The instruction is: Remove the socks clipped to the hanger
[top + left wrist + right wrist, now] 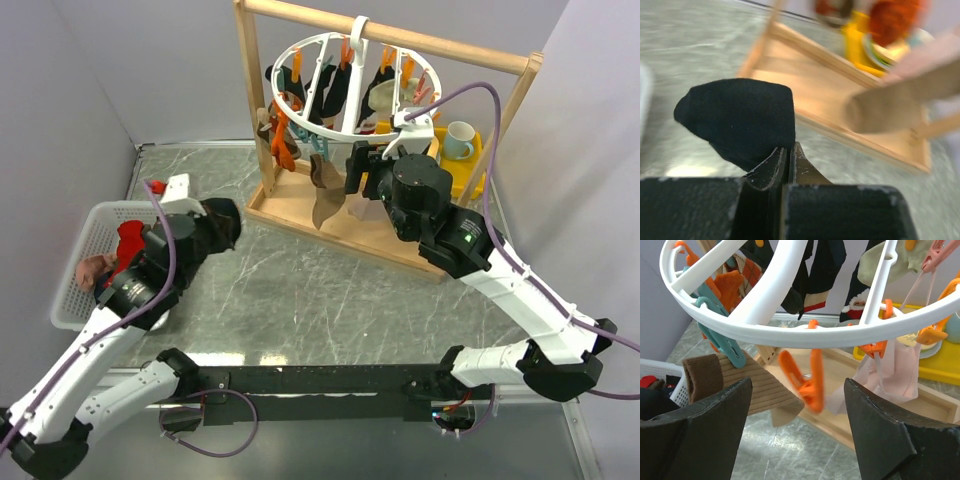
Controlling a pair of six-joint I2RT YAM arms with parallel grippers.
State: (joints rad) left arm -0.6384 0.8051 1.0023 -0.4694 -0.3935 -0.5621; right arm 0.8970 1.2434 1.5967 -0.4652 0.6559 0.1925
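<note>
My left gripper moves to its left in the top view next, over the basket (75, 290) holding other socks, and releases the black sock.
The white ring hanger (345, 75) hangs from the rail of a wooden frame, with several socks clipped round it. My left gripper (213, 228) is shut on a black sock (740, 117), held away from the hanger, close to the white basket (75, 290). My right gripper (797, 384) is open just under the hanger ring (805, 335), with an empty orange clip (807, 380) between its jaws. A brown ribbed sock (740, 385) hangs to the clip's left from a teal clip and a pale pink sock (895, 377) hangs to its right. Dark socks (815, 270) hang at the far side.
The wooden frame (330, 215) stands on a flat base at the back of the table. The basket at the left holds a red sock (128, 243) and a brownish one (93, 268). A yellow tray (472, 165) with a cup (460, 138) sits behind the frame at the right.
</note>
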